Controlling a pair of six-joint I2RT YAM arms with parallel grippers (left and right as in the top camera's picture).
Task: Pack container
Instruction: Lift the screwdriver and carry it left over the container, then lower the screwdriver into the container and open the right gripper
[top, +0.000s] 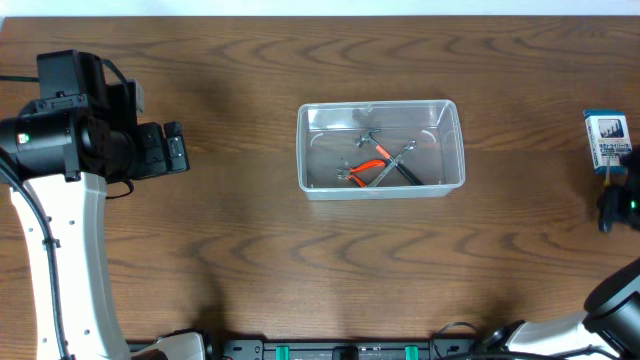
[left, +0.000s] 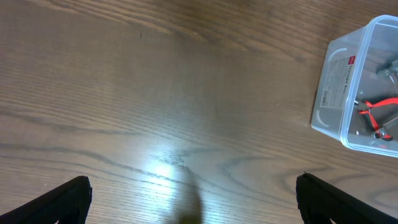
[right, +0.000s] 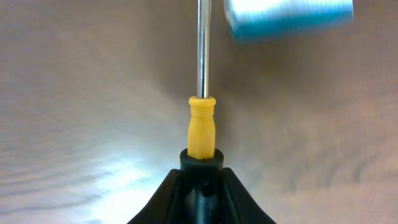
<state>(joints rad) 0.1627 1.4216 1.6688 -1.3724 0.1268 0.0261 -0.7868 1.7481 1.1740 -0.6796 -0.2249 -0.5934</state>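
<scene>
My right gripper carries the screwdriver up and across the table to the container next, then down inside the container's end nearer the box.
The clear plastic container (top: 381, 147) stands mid-table and holds red-handled pliers (top: 372, 170) and other metal hand tools. In the left wrist view the container's end (left: 348, 93) shows at the upper right. My left gripper (left: 193, 199) is open and empty above bare wood, left of the container. My right gripper (right: 202, 186) is shut on a screwdriver (right: 201, 124) with a yellow and black handle; its metal shaft points up toward the blue and white box (right: 287, 15). In the overhead view the right gripper (top: 620, 200) is at the far right edge.
A small blue and white box (top: 608, 140) sits at the far right edge of the table, just beyond my right gripper. The left arm's body (top: 70, 140) takes up the far left. Dark wood table (top: 250, 260) lies all around the container.
</scene>
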